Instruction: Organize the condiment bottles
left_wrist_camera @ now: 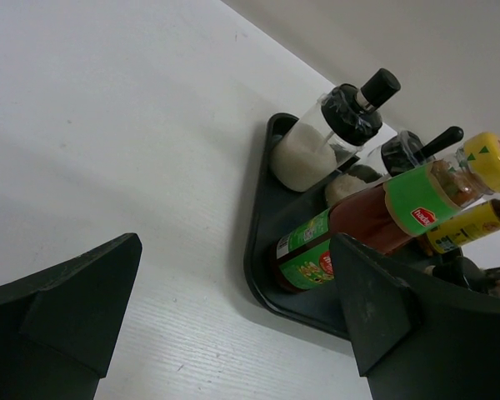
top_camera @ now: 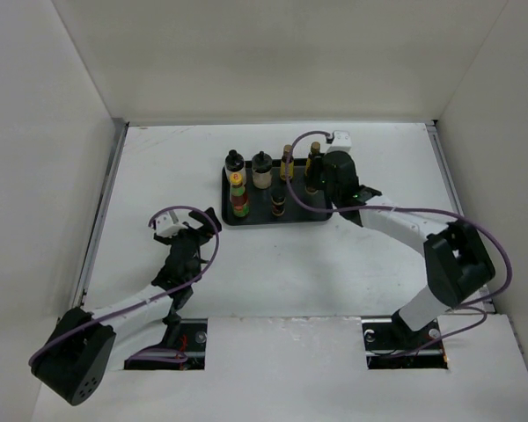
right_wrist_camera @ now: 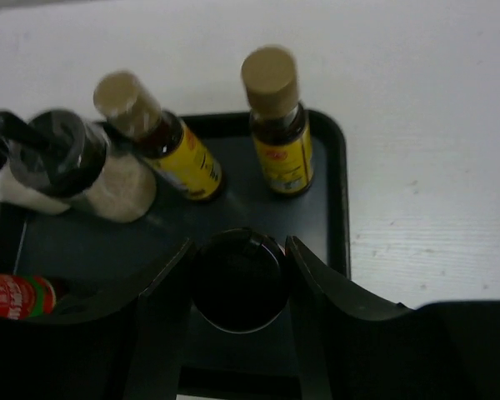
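Note:
My right gripper is next to lower in front of the end yellow-labelled bottle, beside the standing short brown bottle, and release there, because the tray's bottom is bare there.
A black tray (top_camera: 292, 215) holds the condiment bottles. Two pale black-capped bottles (top_camera: 235, 163) (top_camera: 262, 170) and two slim yellow-labelled bottles (top_camera: 287, 163) (top_camera: 314, 158) stand along its back. The red-green bottle (top_camera: 238, 199) and one short brown bottle (top_camera: 278, 204) stand in front. My right gripper (top_camera: 320, 187) is over the tray's right part. In the right wrist view it (right_wrist_camera: 237, 248) is shut on the dark cap of the other short brown bottle (right_wrist_camera: 237, 283). My left gripper (top_camera: 189, 230) is open and empty over bare table left of the tray, and its wrist view (left_wrist_camera: 233, 317) faces the red-green bottle (left_wrist_camera: 358, 225).
White walls enclose the table on the left, back and right. The tray's near-left corner (left_wrist_camera: 262, 250) lies just beyond my left fingers. The right arm's purple cable (top_camera: 312, 136) loops over the back bottles.

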### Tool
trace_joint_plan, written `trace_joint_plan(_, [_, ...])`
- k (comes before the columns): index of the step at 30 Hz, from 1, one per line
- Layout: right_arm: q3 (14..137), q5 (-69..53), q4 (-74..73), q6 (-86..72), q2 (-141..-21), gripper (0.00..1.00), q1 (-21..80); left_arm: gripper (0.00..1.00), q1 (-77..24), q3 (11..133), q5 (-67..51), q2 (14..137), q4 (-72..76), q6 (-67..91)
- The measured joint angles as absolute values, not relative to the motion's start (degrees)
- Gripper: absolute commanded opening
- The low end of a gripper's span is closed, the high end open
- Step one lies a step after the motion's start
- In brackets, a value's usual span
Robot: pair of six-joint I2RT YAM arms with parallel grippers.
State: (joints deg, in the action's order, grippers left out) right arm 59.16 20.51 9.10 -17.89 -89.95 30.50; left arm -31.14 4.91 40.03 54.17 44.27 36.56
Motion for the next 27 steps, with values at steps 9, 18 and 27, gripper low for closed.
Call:
trace_joint_plan(9, [59.09, 21.19, 9.45, -17.96, -97.95, 0.42, 34.26, 1.0, -31.09, 5.06, 40.23, 52.51, 42.65, 36.56])
trace_joint_plan(18, [57.04, 22.5, 9.82, -19.11, -97.23, 1.0, 34.96, 1.0, -30.55, 10.39, 42.54, 58.61, 36.91, 36.67])
trace_joint_plan(27, [44.31, 28.75, 13.72, -20.45, -77.84, 1.0, 35.03, 1.0, -30.89, 14.0, 45.52, 57.84, 28.91, 36.75])
